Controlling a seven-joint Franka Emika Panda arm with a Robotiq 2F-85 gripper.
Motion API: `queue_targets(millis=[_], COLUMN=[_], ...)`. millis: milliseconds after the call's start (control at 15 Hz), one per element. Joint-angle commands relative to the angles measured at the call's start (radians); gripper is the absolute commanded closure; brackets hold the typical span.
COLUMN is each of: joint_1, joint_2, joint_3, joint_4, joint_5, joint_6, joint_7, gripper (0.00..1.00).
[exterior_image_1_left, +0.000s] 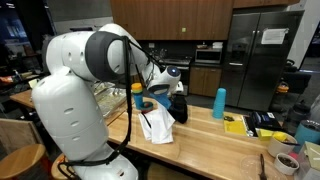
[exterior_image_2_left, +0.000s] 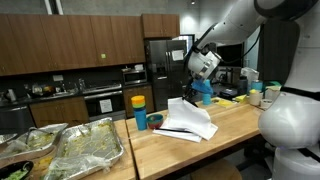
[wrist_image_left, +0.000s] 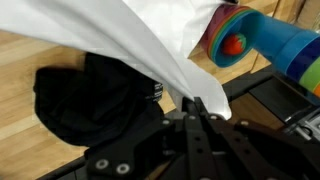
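Observation:
The white cloth's corner is still raised above its resting lower part, so I'll turn and lower my gripper toward the rainbow-striped cup (wrist_image_left: 230, 36) and let that corner go.
My gripper (wrist_image_left: 196, 108) is shut on a corner of a white cloth (wrist_image_left: 150, 40) and holds it up over the wooden counter. In both exterior views the cloth (exterior_image_1_left: 157, 122) (exterior_image_2_left: 186, 118) hangs from the gripper (exterior_image_1_left: 152, 102) (exterior_image_2_left: 188, 92) with its lower part resting on the counter. A black cloth (wrist_image_left: 85, 95) lies crumpled on the counter right beside the white one. A rainbow-striped cup with a blue body (wrist_image_left: 262, 42) lies close by.
A yellow-and-blue cup (exterior_image_2_left: 139, 111) and a small teal bowl (exterior_image_2_left: 155, 121) stand near the counter edge. A tall blue cup (exterior_image_1_left: 219, 103) and yellow items (exterior_image_1_left: 236, 125) sit further along. Foil trays (exterior_image_2_left: 85, 148) lie on the neighbouring counter. A fridge (exterior_image_1_left: 258, 55) stands behind.

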Motion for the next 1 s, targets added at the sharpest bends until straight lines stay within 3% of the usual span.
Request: queue_targets(millis=[0,67,333,733,800,933], joint_1=[0.033,0.097,0.171,0.231,0.24,0.242], joint_2=[-0.039,-0.042,-0.062,-0.075,-0.073,-0.074], joint_3=[0.051,0.013,0.024,0.015,0.013,0.005], joint_4=[-0.046,-0.059,-0.111,-0.139,-0.144,-0.138], joint_5=[-0.069,-0.114,-0.26,-0.425,-0.438,-0.478], joint_6=[0.034,0.039,0.035,0.018,0.027,0.023], joint_7=[0.041,0.07,0.187,0.306,0.304,0.318], gripper=[1.0,1.0,1.0,1.0,0.73,0.7])
